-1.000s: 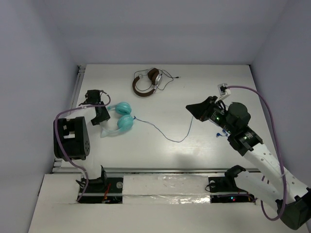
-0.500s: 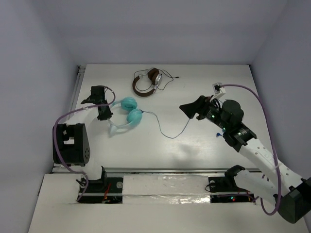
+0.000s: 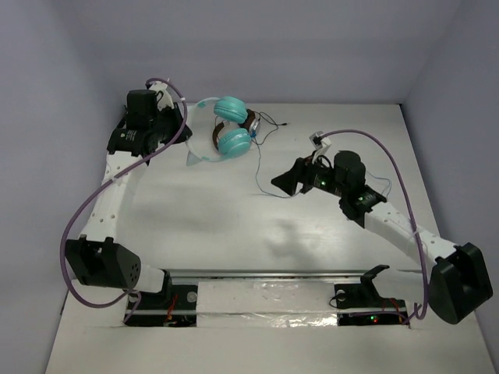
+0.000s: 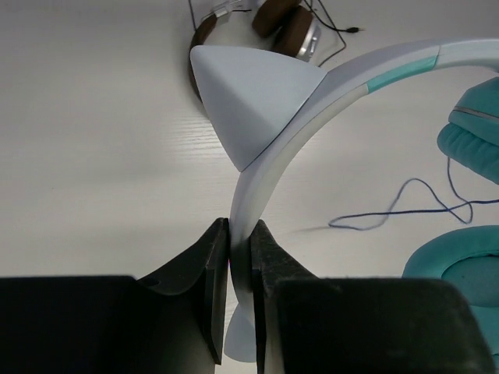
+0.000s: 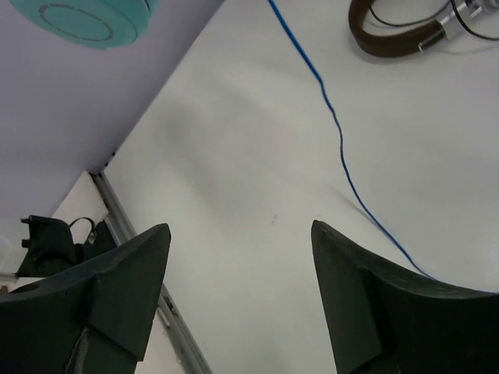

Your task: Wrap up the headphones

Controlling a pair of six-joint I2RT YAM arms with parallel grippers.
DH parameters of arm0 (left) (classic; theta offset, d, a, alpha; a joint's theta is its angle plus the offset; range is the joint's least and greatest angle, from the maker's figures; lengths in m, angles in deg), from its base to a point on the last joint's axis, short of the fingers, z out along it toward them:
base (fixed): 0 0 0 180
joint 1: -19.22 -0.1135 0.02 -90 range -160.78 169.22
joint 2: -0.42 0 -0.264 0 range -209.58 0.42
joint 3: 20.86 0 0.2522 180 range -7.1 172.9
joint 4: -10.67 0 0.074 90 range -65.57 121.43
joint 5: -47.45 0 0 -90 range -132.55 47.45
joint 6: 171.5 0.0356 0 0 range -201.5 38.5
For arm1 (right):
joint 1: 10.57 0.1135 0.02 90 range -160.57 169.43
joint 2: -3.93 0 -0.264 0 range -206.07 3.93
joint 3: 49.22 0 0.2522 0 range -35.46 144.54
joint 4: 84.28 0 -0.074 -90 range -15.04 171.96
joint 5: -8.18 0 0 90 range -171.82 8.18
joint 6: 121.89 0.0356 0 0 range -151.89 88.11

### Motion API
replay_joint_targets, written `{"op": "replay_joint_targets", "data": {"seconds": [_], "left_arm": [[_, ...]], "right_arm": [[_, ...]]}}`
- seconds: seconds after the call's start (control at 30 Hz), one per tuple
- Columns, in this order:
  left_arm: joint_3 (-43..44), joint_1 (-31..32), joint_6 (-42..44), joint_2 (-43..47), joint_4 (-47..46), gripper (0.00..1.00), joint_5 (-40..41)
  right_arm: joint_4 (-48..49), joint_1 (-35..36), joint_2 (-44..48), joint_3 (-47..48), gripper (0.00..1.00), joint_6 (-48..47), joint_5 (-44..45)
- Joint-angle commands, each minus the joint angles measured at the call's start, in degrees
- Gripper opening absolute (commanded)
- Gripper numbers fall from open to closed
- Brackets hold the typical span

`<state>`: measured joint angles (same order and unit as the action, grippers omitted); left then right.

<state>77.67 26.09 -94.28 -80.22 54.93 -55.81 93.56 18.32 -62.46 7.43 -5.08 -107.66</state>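
Observation:
The thin blue cable is beyond my right gripper's fingers, so I need to move down and toward the teal cups before closing.
The headphones hang in the air over the far left of the table, with two teal ear cups (image 3: 233, 142) and a white headband (image 3: 201, 117). My left gripper (image 3: 182, 132) is shut on that headband (image 4: 312, 93), which is pinched between its jaws (image 4: 240, 249). A triangular white ear stands on the band. The thin blue cable (image 3: 258, 167) drops from the cups (image 4: 468, 132) to the table (image 4: 405, 206). My right gripper (image 3: 278, 184) stands open near the table's middle, empty (image 5: 242, 230), with the cable (image 5: 335, 132) lying just beyond and to the right of its fingers.
Brown-and-silver headphones (image 3: 250, 125) with a dark cable lie at the far middle, partly behind the lifted teal cups, and show in both wrist views (image 4: 261, 23) (image 5: 398, 35). A metal rail (image 3: 265, 274) runs along the near edge. Walls close in the left, back and right.
My left gripper has shut on the headband and carried the headphones up and toward the far edge. The right gripper has moved left toward the table's middle.

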Motion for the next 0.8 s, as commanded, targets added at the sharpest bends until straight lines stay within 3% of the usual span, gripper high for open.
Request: {"op": "replay_joint_targets", "data": {"seconds": [0.0, 0.33, 0.47, 0.77], "left_arm": [[3.6, -0.4, -0.1, 1.9, 1.5, 0.00, -7.3], [7.2, -0.4, -2.9, 2.9, -3.1, 0.00, -15.3], [10.2, -0.4, -3.6, 3.1, -2.7, 0.00, -16.8], [16.6, -0.4, -6.5, 2.8, -2.5, 0.00, -20.0]], "right_arm": [[7.0, 0.2, -1.9, 2.3, 0.80, -4.0, -4.1], [21.9, 0.2, -16.1, 0.5, 0.80, -0.2, -1.4], [21.5, 0.2, -18.5, 2.9, 0.79, -3.2, 2.0], [24.4, 0.2, -26.1, 6.4, 0.79, -5.4, 0.2]]}}
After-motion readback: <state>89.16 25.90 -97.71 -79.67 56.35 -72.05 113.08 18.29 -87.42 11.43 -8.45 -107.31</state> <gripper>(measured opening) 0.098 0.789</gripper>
